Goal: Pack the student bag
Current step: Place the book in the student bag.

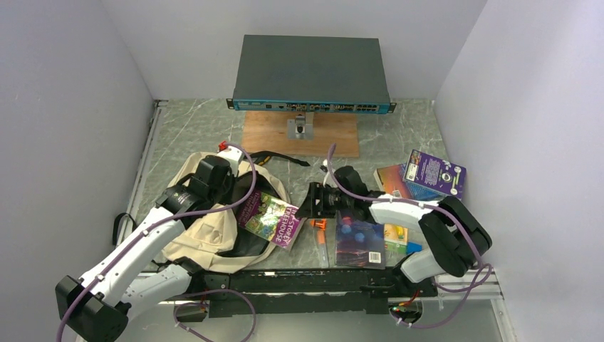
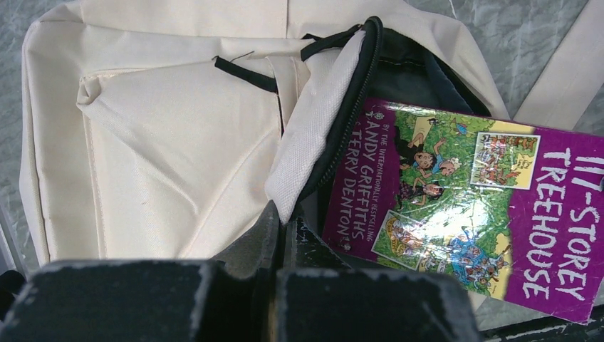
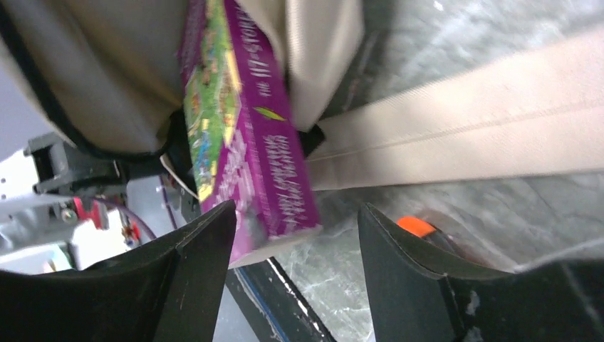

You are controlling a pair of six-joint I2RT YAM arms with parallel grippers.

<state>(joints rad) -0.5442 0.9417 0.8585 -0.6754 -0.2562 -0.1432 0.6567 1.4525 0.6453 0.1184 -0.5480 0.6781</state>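
Observation:
My right gripper is to shift toward the left in the wrist view next, and turn to straddle the purple book at its spine end (image 1: 297, 212) (image 3: 283, 212).
The student bag (image 1: 206, 235) is a beige canvas backpack lying flat at the left, its black-zippered mouth (image 2: 349, 107) open toward the right. A purple "117-Storey Treehouse" book (image 1: 271, 217) sticks partway out of that mouth, its outer end resting on the table. My left gripper (image 2: 286, 217) is shut on the beige edge of the bag's opening, just left of the book (image 2: 463, 206). My right gripper (image 3: 298, 214) stands open at the book's outer corner (image 3: 249, 178), with the corner near its left finger and neither finger pressing it. A beige strap (image 3: 463, 121) runs across the table beyond it.
A dark book (image 1: 360, 242) and an orange marker (image 1: 320, 226) lie near the right arm. Several more books (image 1: 427, 174) sit at the right. A network switch (image 1: 311, 71) on a wooden stand is at the back. A black rail (image 1: 306, 281) lines the front edge.

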